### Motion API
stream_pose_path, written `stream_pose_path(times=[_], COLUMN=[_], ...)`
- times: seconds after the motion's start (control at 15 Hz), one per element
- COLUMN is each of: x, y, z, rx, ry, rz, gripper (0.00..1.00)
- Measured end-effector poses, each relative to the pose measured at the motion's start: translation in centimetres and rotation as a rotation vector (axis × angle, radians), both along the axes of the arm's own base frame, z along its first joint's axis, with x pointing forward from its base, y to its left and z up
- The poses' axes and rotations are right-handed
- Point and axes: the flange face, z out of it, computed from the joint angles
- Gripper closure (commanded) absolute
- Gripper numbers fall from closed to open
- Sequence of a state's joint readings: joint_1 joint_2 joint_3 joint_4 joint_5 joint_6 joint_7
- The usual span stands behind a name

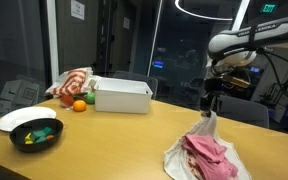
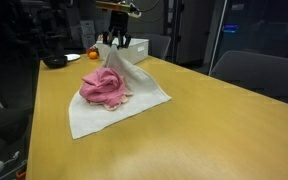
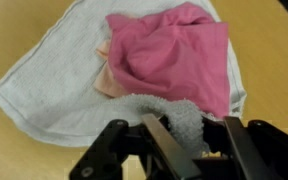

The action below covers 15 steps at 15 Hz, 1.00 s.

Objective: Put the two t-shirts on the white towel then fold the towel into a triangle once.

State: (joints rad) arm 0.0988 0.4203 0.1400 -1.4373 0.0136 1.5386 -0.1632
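Observation:
The lifted towel corner comes across and down over the pink t-shirts next, tilting as it goes, and gets released, since the pile still lies uncovered.
A white towel [image 1: 184, 160] lies on the wooden table with pink t-shirts [image 1: 209, 152] piled on it; both show in both exterior views, the towel [image 2: 84, 115] and the shirts [image 2: 104, 87]. My gripper [image 1: 210, 103] is shut on one corner of the towel and holds it lifted above the table, so the cloth hangs in a peak [image 2: 115, 52]. In the wrist view the pinched towel corner [image 3: 169, 118] sits between the fingers [image 3: 184, 140], with the pink shirt [image 3: 174, 55] and a lighter shirt edge [image 3: 106, 80] below on the towel [image 3: 54, 85].
A white bin [image 1: 122, 96], a red-white plastic bag [image 1: 72, 83], an orange [image 1: 79, 105], a white plate [image 1: 24, 118] and a black bowl [image 1: 36, 134] sit at the table's far side. Chairs stand beside the table [image 2: 264, 75].

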Motion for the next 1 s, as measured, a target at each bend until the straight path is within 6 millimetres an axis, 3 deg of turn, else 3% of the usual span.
stream_pose_path(times=[0.27, 0.73, 1.0], x=[-4.2, -9.0, -10.5], y=[-0.9, -4.0, -4.6], z=[-1.7, -8.6, -13.8], rx=[0.010, -0.020, -0.003], ry=[0.234, 0.611, 0.765], rz=[-0.034, -0.066, -0.036], gripper=[0.94, 0.94, 0.94])
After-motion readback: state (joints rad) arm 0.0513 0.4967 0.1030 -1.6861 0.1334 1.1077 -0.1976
